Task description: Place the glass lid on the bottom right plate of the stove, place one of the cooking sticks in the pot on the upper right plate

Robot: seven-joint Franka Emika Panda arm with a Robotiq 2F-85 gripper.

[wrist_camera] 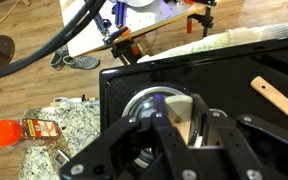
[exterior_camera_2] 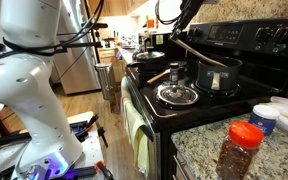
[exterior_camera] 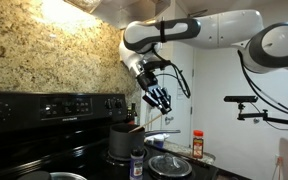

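Observation:
The gripper eases down toward the knob panel next and lets go of the stick slanting toward the pot's rim, as the dark pot's open top (exterior_camera_2: 217,63) lies below that way.
The glass lid (exterior_camera_2: 177,95) lies flat on a front burner of the black stove (exterior_camera_2: 199,112), and it also shows in the wrist view as the glass lid (wrist_camera: 142,108) under the fingers. The dark pot (exterior_camera_2: 216,75) stands on the burner behind it. My gripper (wrist_camera: 184,125) hangs above the stove, shut on a pale wooden cooking stick (wrist_camera: 174,110). In an exterior view that cooking stick (exterior_camera_2: 199,52) slants down toward the pot's rim; whether its tip is inside I cannot tell. A second cooking stick (exterior_camera_2: 156,75) lies on the stove top. In an exterior view the gripper (exterior_camera: 160,100) is above the pot (exterior_camera: 122,140).
A small dark bottle (exterior_camera_2: 176,72) with a dark cap stands between the lid and the pot. A red-capped spice jar (exterior_camera_2: 242,150) and a white-lidded tub (exterior_camera_2: 267,118) sit on the granite counter beside the stove. The knob panel (exterior_camera_2: 274,35) rises behind the pot.

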